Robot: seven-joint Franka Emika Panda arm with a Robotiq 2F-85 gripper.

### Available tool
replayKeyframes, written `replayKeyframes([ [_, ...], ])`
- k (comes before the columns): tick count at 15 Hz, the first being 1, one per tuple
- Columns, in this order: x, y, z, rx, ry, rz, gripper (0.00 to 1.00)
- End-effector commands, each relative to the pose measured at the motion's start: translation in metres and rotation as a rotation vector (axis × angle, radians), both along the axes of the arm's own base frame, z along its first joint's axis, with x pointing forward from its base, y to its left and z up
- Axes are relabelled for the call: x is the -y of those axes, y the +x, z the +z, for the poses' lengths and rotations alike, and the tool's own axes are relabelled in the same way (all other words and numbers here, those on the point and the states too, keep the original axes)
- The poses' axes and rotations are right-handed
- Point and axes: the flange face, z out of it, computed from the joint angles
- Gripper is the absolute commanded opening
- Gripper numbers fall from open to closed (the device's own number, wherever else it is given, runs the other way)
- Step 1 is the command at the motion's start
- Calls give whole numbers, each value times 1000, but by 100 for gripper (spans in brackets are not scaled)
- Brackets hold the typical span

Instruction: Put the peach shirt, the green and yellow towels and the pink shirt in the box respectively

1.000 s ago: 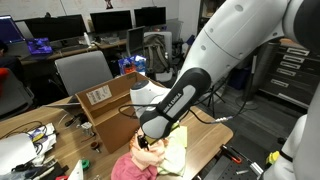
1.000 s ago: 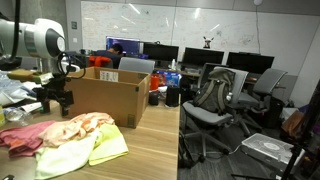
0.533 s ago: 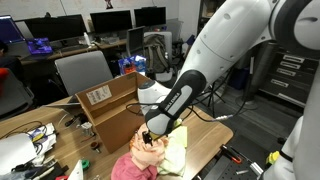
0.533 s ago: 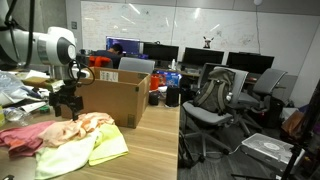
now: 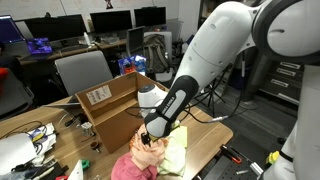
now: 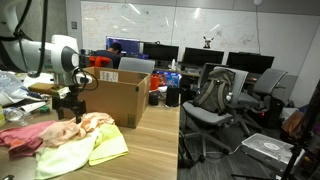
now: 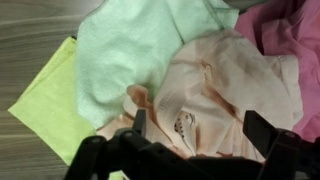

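The peach shirt's fold (image 6: 92, 121) beside its printed mark runs between both my fingers, so my open gripper will move down and toward the cardboard box (image 6: 118, 98), onto that fold.
The peach shirt (image 7: 215, 85) lies crumpled on the wooden table, right under my gripper (image 7: 200, 128). The gripper is open, its two dark fingers (image 7: 262, 130) standing on either side of the shirt's folds and holding nothing. A pale green towel (image 7: 140, 45) lies beside the peach shirt, partly on a bright yellow towel (image 7: 50, 105). The pink shirt (image 7: 285, 25) touches the peach shirt's other side. In both exterior views the gripper (image 5: 148, 135) (image 6: 72, 104) hangs just above the peach shirt (image 6: 82, 126), in front of the open cardboard box (image 5: 105, 108) (image 6: 118, 98).
Cables and clutter (image 5: 30, 140) fill the table end beside the box. A grey office chair (image 5: 80, 72) stands behind the box. The table's edge (image 6: 178, 140) runs along the aisle, with more office chairs (image 6: 215, 100) beyond it.
The arm has shifted sideways along the front of the box and now hangs over the peach shirt. The gripper stayed open. The cloths have not moved.
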Motion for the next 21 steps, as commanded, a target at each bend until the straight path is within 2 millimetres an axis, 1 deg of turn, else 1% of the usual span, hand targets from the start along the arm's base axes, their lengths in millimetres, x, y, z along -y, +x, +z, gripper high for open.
replayKeyframes([
  [1, -7, 15, -8, 31, 0, 52, 100],
  [3, -5, 23, -15, 36, -12, 56, 100],
  [7, 11, 43, -35, 20, -52, 41, 100],
  [10, 19, 54, -48, 9, -62, 23, 100],
  [14, 22, 66, -57, 2, -66, 13, 100],
  [15, 21, 68, -57, 3, -65, 12, 75],
  [16, 21, 70, -57, 5, -65, 12, 74],
  [17, 19, 72, -54, 9, -62, 11, 68],
  [18, 18, 73, -52, 13, -61, 11, 58],
  [20, 16, 75, -45, 24, -64, 11, 44],
  [21, 14, 76, -42, 30, -69, 9, 35],
])
